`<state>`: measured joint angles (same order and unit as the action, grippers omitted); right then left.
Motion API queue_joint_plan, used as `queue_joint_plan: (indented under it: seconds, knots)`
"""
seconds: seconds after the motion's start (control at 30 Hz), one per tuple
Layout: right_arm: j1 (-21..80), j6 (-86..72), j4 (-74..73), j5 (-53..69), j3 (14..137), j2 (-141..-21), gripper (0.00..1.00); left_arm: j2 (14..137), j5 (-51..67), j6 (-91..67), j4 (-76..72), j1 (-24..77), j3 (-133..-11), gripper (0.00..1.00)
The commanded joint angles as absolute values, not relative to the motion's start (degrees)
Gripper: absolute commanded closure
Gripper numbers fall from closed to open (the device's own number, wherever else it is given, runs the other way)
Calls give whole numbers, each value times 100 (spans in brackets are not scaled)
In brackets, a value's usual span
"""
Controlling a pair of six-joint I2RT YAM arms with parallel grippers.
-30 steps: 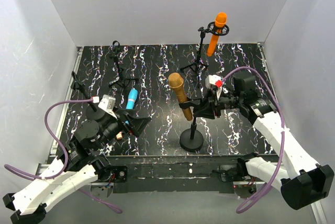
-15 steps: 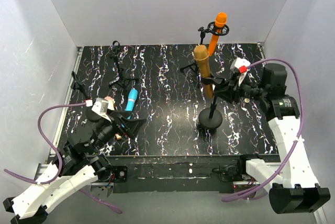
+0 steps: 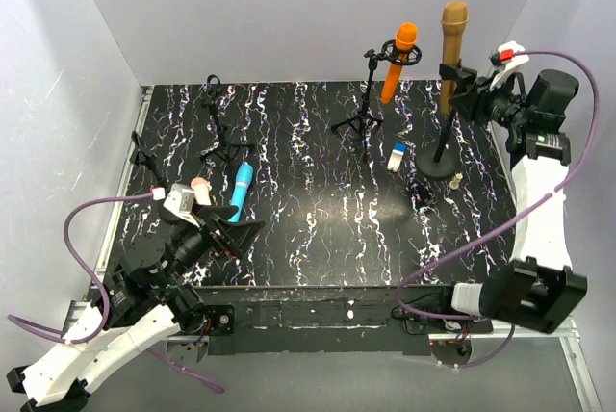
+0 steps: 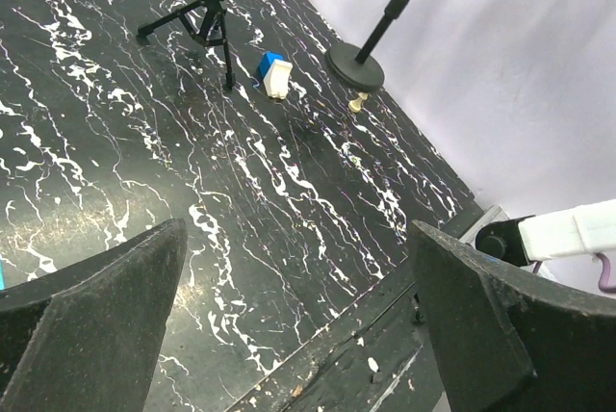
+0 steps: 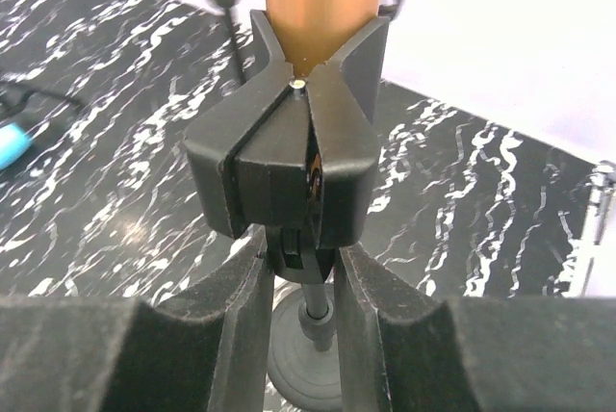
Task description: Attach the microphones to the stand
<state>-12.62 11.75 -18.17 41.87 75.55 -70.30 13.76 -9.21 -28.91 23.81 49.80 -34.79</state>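
Note:
The stand's microphone is clipped, so I need to move my right gripper outward next, bring the stand's base down onto the tabletop (image 3: 423,141) beside the blue-and-white block and release it.
The gold-bronze microphone (image 3: 452,41) stands upright in the clip (image 5: 289,162) of a round-base stand (image 3: 438,164) at the back right. My right gripper (image 3: 474,99) is shut on that stand's joint just under the clip, as the right wrist view (image 5: 298,268) shows. The orange microphone (image 3: 399,58) sits in a tripod stand (image 3: 364,123). The light blue microphone (image 3: 241,191) lies flat at the left. A pale pink rounded tip (image 3: 200,184) shows beside my left wrist. My left gripper (image 3: 241,231) is open and empty above the table's front (image 4: 303,335).
A blue-and-white block (image 3: 397,156) lies left of the round base, with a small beige bit (image 3: 455,179) and a dark bit (image 3: 423,193) nearby. An empty tripod stand (image 3: 217,118) and another empty stand (image 3: 149,157) are at the back left. White walls close in all round.
My right arm has carried the round-base stand with the gold-bronze microphone from the front centre to the back right. My left arm has drawn back slightly, still open.

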Motion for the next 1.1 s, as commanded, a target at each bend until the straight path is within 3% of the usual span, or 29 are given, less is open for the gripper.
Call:
queue_joint_plan:
  seconds: [0.0, 0.13, 0.4, 0.77, 1.07]
  knots:
    - [-1371, 537, 208, 3938, 8182, -7619, 99, 1424, -1019, -2690, 2444, 4983, -3612, 2]
    - [-1258, 115, 1176, 3842, 8086, -8094, 99, 1616, -1037, -2576, 2251, 4983, -3569, 2]
    - [-932, 474, 1291, 3200, 8034, -8463, 99, 2293, -905, -2408, 1890, 4983, -3630, 2]
    - [-738, 484, 2644, 2233, 7770, -9202, 99, 2698, -809, -2452, 1608, 4983, -3612, 2]
    - [-747, 176, 3418, 2320, 7112, -9405, 99, 2813, -861, -2435, 1617, 4983, -3656, 2]
